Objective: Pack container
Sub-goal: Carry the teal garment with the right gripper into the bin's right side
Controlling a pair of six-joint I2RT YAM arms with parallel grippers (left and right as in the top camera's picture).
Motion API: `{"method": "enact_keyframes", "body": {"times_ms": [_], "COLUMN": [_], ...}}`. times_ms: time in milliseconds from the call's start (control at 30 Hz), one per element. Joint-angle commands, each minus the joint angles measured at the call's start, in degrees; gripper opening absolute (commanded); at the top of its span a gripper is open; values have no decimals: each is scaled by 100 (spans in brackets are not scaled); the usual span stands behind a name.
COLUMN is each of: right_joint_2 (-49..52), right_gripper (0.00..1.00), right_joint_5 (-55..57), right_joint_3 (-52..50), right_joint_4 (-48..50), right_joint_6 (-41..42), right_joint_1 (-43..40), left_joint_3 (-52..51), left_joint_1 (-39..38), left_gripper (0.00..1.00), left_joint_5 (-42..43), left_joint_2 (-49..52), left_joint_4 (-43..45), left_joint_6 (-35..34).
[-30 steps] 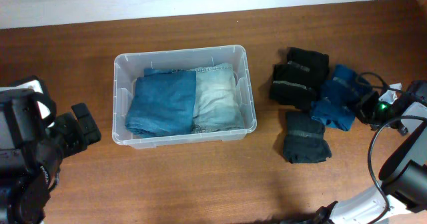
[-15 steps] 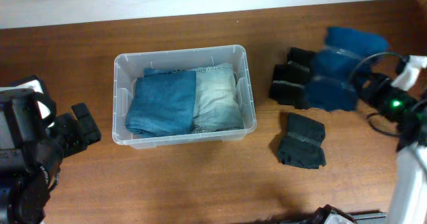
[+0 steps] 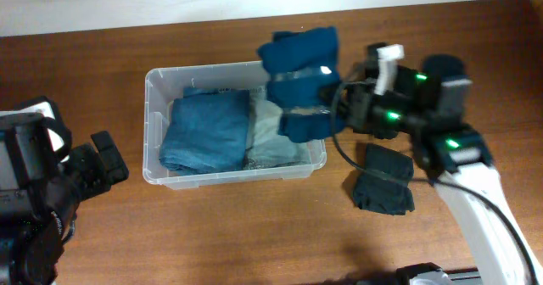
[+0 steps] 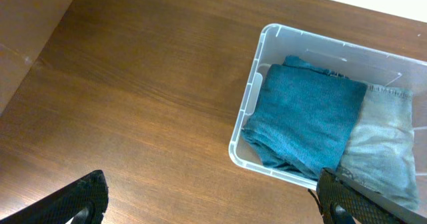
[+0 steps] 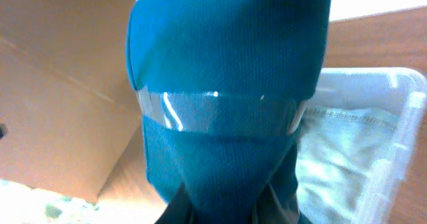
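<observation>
The light denim piece (image 3: pixel 270 141) (image 5: pixel 347 144) lies below, left of my right gripper in the overhead view, so next my right gripper should shift over it and down to release the bundle.
The clear plastic container (image 3: pixel 151 90) sits left of centre and holds a folded teal cloth (image 3: pixel 204 131) and a folded light denim piece (image 3: pixel 270 141). It also shows in the left wrist view (image 4: pixel 248 104). My right gripper (image 3: pixel 335 98) is shut on a blue folded bundle bound with clear tape (image 3: pixel 301 81), held in the air over the container's right end. That bundle fills the right wrist view (image 5: pixel 227 97). My left gripper (image 4: pixel 213 207) is open and empty, over bare table left of the container.
A black folded bundle (image 3: pixel 383 181) lies on the table right of the container, under my right arm. The table's back edge meets a white wall. The left arm's gripper and wrist show at the left edge.
My right gripper has lifted the blue bundle off the pile at the right and carried it left, to above the container's right end. The left arm has not moved.
</observation>
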Motion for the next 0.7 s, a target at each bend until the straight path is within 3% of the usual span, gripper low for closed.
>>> {"method": "enact_keyframes", "body": {"times_ms": [0, 233, 333, 467, 533, 600, 667], "right_joint_2": [625, 1862, 2046, 2070, 2070, 2068, 2061], "right_gripper": [5, 5, 5, 6, 15, 37, 42], "right_joint_5": [654, 1296, 1652, 2306, 2608, 2872, 2859], "right_joint_3": [57, 57, 57, 57, 57, 57, 70], "right_joint_4": [566, 1648, 1554, 726, 437, 258, 286], "right_joint_6": [828, 2404, 2623, 2627, 2625, 2544, 2365], "right_joint_1": [404, 1019, 1187, 1362, 1423, 1412, 1375], "left_joint_3": [26, 26, 26, 26, 26, 26, 26], "left_joint_1": [24, 24, 24, 24, 24, 24, 24], "left_gripper": [100, 100, 100, 100, 100, 100, 100], "left_joint_5": [20, 20, 20, 20, 20, 20, 22], "left_joint_2": [-2, -2, -2, -2, -2, -2, -2], "left_joint_4": [-9, -9, -9, -9, -9, -9, -9], "left_joint_6": [46, 46, 46, 46, 46, 46, 46]}}
